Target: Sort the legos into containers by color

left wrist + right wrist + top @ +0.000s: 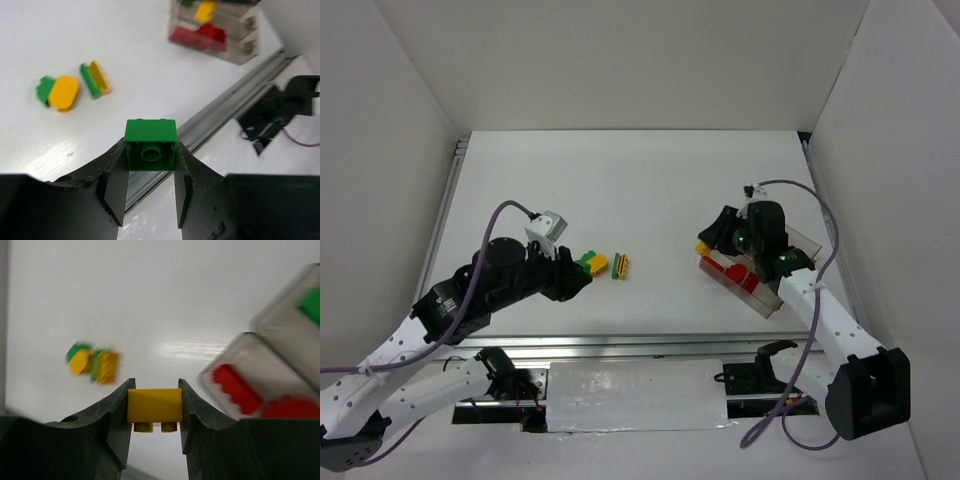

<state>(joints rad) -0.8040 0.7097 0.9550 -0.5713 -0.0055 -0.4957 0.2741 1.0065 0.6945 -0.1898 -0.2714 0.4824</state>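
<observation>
The nearer tray sections hold red and green, so my right gripper should go outward across the tray, over its farthest section (805, 243), and release the yellow brick next.
My left gripper (150, 162) is shut on a green brick (150, 145) and holds it above the table; in the top view this gripper (578, 277) is left of centre. My right gripper (154, 410) is shut on a yellow brick (154, 404), just left of the clear three-compartment tray (260, 345), which also shows in the top view (775, 300). Red bricks (240, 390) lie in the tray's nearest compartment, a green one (312, 305) in a farther one. Loose on the table are a rounded yellow brick (63, 92) on a green one (44, 89) and a flat green-and-yellow pair (95, 79).
A metal rail (620, 345) runs along the table's near edge, with cables and the arm bases below it. White walls enclose the table on the left, back and right. The loose bricks (620, 266) lie between the two grippers.
</observation>
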